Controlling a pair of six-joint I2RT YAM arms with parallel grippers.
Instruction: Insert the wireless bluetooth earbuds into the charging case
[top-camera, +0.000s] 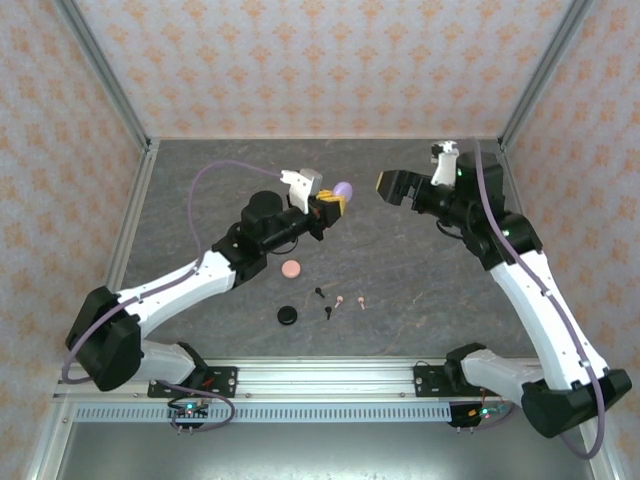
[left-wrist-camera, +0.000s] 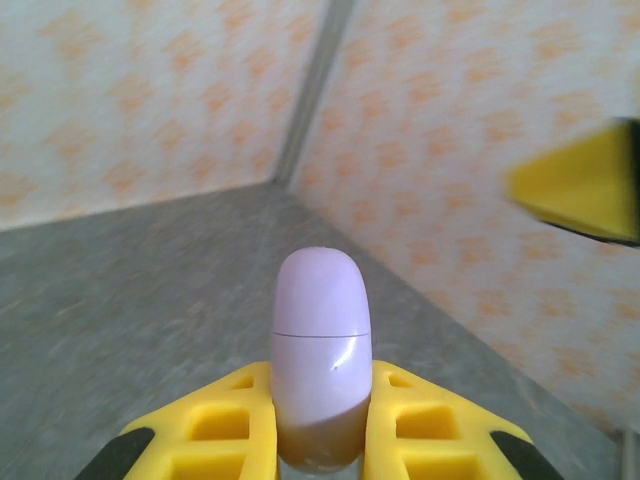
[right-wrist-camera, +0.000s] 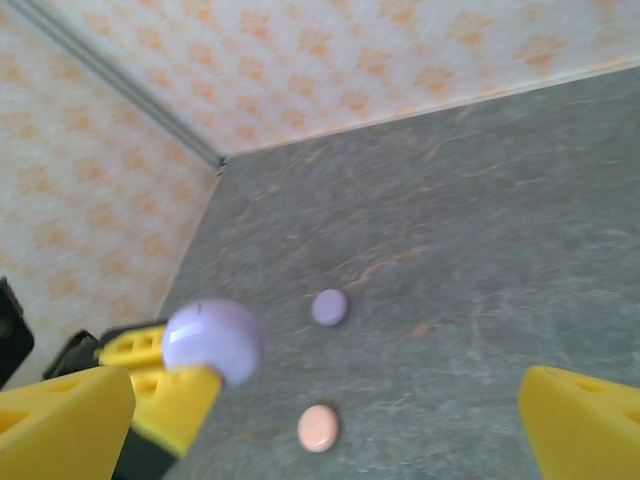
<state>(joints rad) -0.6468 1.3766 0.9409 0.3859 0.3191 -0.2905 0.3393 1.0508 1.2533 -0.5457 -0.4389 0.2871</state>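
The bare patch of tabletop is below my raised left gripper, so next I should tip my left gripper down, lower the closed lilac charging case (top-camera: 344, 188) and let go of it.
My left gripper (top-camera: 333, 203) is raised above the table's middle, shut on a closed lilac charging case (top-camera: 344, 188). In the left wrist view the lilac case (left-wrist-camera: 321, 350) stands upright between my yellow fingers (left-wrist-camera: 230, 420), its lid seam showing. My right gripper (top-camera: 396, 187) hangs open just to its right, facing it. In the right wrist view the held case (right-wrist-camera: 212, 340) sits at the lower left, between and beyond my right gripper's (right-wrist-camera: 325, 395) spread fingers. Two black earbuds (top-camera: 319, 293) (top-camera: 328, 312) and two pink earbuds (top-camera: 340, 302) (top-camera: 360, 302) lie on the table. Any lilac earbuds are hidden.
A pink round case (top-camera: 291, 269) and a black round case (top-camera: 288, 315) lie closed near the earbuds. A second lilac round case (right-wrist-camera: 329, 307) rests on the table beyond the pink case (right-wrist-camera: 318, 427). Patterned walls enclose the grey table (top-camera: 420, 280).
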